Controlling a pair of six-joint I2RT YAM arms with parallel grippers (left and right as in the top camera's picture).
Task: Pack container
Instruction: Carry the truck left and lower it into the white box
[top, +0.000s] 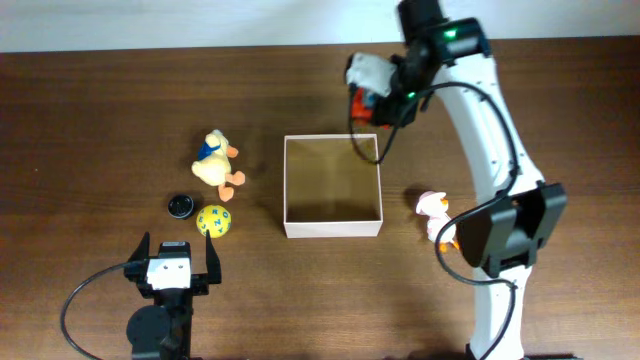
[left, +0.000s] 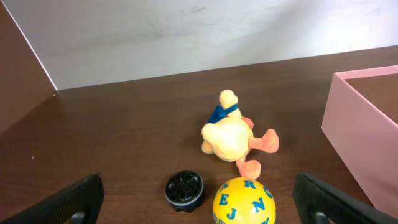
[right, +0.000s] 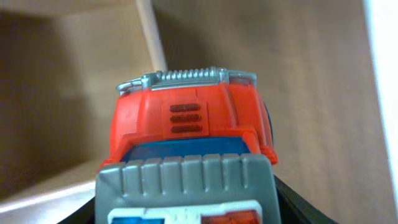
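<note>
The right gripper moves back over the empty tan inside next and releases the truck there, because the truck (right: 189, 149) hangs off by the box's far corner.
The container (top: 332, 229) is a square shallow box with white walls and a tan inside, at the table's middle; its wall shows at the right of the left wrist view (left: 367, 130). My right gripper (top: 368, 102) is shut on a red, blue and grey toy truck (right: 189, 149) and holds it above the box's far right corner. My left gripper (top: 171, 268) is open and empty near the front edge, just in front of a yellow letter ball (top: 213, 220) (left: 243, 200).
A yellow plush duck (top: 217, 163) (left: 229, 134) and a small black round cap (top: 180, 206) (left: 184, 188) lie left of the box. A pink and white plush toy (top: 433, 210) lies right of the box, beside the right arm's base.
</note>
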